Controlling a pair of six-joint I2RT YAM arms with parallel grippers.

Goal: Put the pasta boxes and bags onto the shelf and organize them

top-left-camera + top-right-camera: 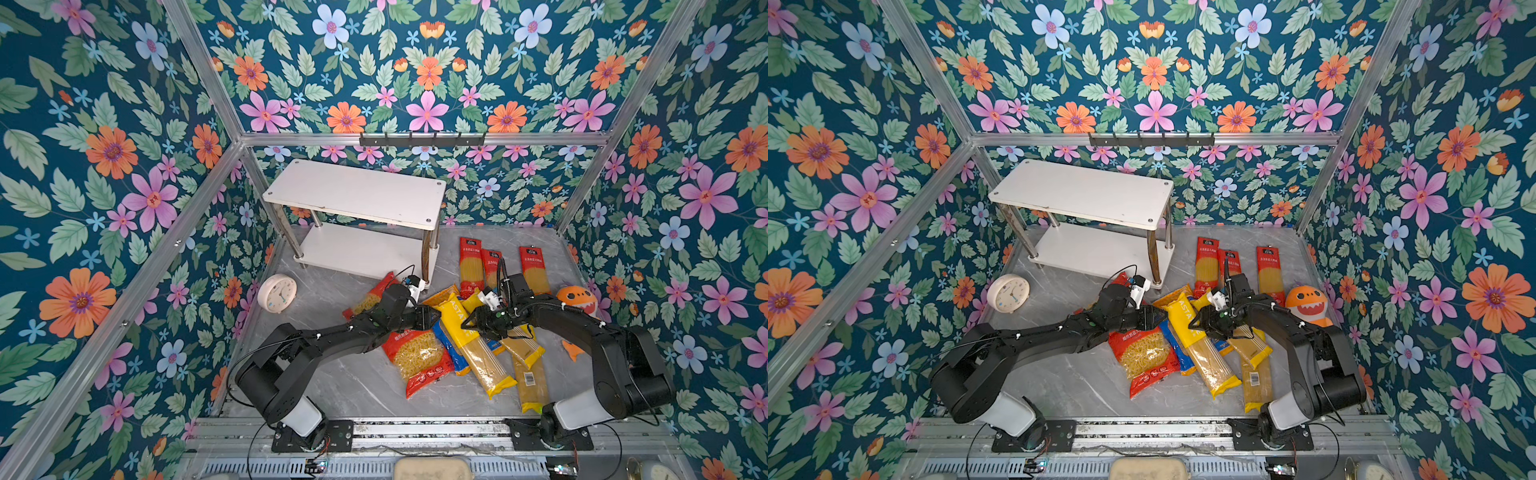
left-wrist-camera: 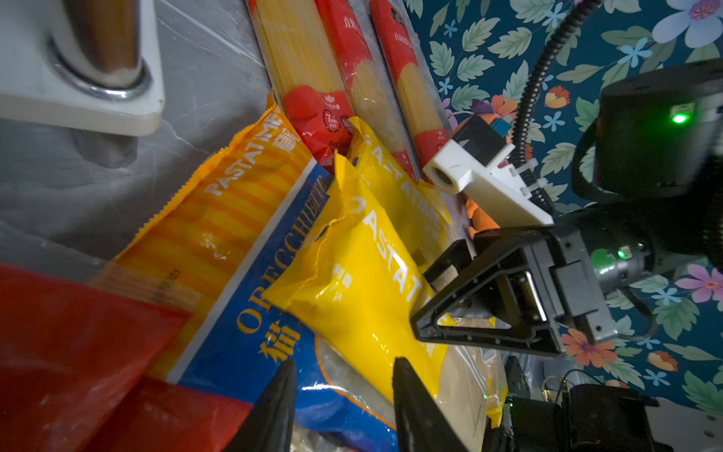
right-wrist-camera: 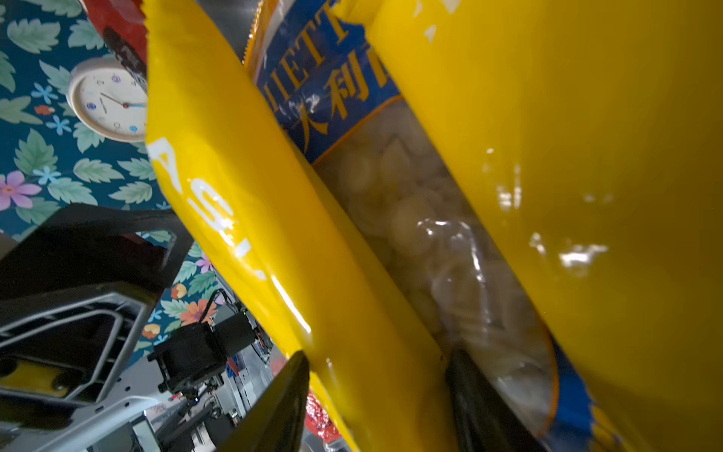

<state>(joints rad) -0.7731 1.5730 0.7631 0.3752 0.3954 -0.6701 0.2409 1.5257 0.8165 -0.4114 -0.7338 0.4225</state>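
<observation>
The open fingers of my right gripper close across the yellow printed half of the long spaghetti pack (image 1: 473, 345) next, because it already runs between them.
The shelf (image 1: 353, 191) (image 1: 1079, 191) stands at the back left, and both white boards are bare. The pasta bags lie heaped on the table in front of it. My right gripper (image 1: 469, 322) (image 3: 377, 356) is open, with a long yellow spaghetti pack (image 1: 473, 345) (image 3: 313, 274) running between its fingers. My left gripper (image 1: 434, 318) (image 2: 344, 368) is open just over the blue-orange orecchiette bag (image 2: 250, 297) (image 3: 410, 219), beside that yellow pack (image 2: 364, 274). A red short-pasta bag (image 1: 419, 361) lies under the left arm. Three long red packs (image 1: 471, 266) lie side by side behind.
A round cream clock (image 1: 277, 293) stands at the left of the table. An orange shark plush (image 1: 577, 301) sits at the right wall behind the right arm. More yellow packs (image 1: 528, 374) lie under the right arm. A black hook rail (image 1: 422, 139) hangs on the back frame.
</observation>
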